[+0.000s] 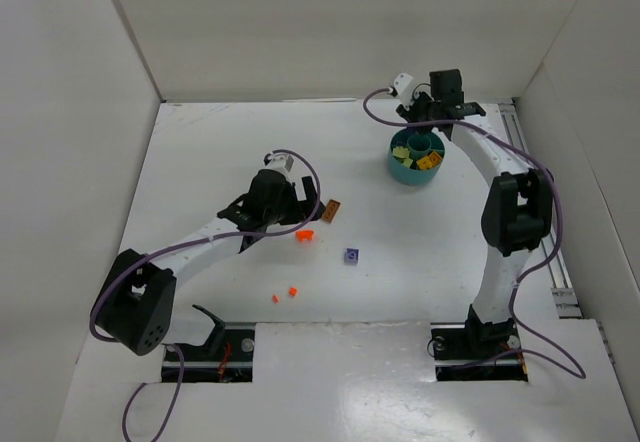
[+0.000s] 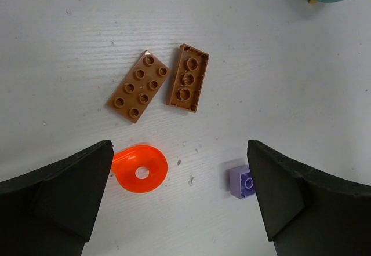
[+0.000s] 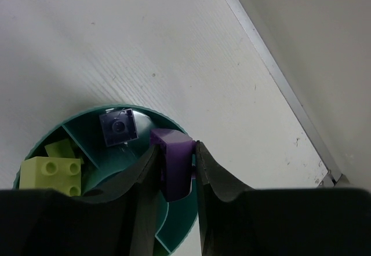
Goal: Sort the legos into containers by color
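The purple brick goes slightly down with my right gripper for release into the teal dish (image 1: pixel 415 157) next, since the dish's section with the lavender brick lies just below its fingers.
The teal dish (image 1: pixel 415 157) stands at the back right and holds light green bricks (image 3: pixel 51 174), a lavender brick (image 3: pixel 119 127) and a yellow-orange brick (image 1: pixel 430 161). My right gripper (image 3: pixel 177 152) hangs over the dish rim (image 3: pixel 93 112), shut on a purple brick (image 3: pixel 174 163). My left gripper (image 2: pixel 179 149) is open and empty low over the table. Two brown bricks (image 2: pixel 138 86) (image 2: pixel 188 78) lie just beyond it. An orange round piece (image 2: pixel 140 169) lies by its left finger and a lavender brick (image 2: pixel 240 182) by its right finger.
Two tiny orange pieces (image 1: pixel 292 290) (image 1: pixel 275 298) lie near the front. White walls enclose the table on three sides. A metal rail (image 3: pixel 278 88) runs along the right edge, to the right of the dish.
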Controlling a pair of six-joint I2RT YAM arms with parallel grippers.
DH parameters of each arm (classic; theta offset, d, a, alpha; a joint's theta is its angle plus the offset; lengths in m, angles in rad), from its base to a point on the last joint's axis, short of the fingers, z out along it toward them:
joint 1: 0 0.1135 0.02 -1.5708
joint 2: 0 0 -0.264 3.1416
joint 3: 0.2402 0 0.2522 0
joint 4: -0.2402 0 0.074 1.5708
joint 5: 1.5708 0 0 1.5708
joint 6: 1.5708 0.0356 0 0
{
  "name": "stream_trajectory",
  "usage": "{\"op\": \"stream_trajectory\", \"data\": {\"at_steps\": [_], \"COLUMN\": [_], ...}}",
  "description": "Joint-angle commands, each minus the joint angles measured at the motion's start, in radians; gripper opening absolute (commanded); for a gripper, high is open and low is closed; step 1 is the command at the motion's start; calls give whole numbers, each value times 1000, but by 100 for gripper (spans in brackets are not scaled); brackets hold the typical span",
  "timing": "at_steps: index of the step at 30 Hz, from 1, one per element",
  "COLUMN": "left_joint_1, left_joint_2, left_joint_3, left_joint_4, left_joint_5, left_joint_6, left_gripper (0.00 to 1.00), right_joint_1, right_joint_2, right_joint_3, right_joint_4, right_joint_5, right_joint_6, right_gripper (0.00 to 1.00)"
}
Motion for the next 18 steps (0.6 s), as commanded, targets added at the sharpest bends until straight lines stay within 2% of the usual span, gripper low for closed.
{"op": "stream_trajectory", "data": {"at_steps": [1,11,14,16,18], "left_joint_1": [4,4,4,4,4], "left_joint_2": [-28,-28,-37,-37,-37], "left_joint_3": [-6,-18,-27,-27,-27], "left_joint_4": [36,52,52,52,43], "left_joint_5": [15,15,15,15,15], "left_joint_6": [6,-3,-3,-3,-3], "left_gripper": [100,100,100,100,100], "right_joint_1": [6,28,28,28,28], "right_joint_2": [-3,8,8,8,-2], "right_joint_3": [-28,-28,-40,-49,-49], "right_joint_4": [47,37,37,37,27], "right_joint_5": [-50,-1,-1,-11,-24], "right_joint_6": [-61,-76,-67,-67,-53], "right_gripper": [6,7,14,27,33]}}
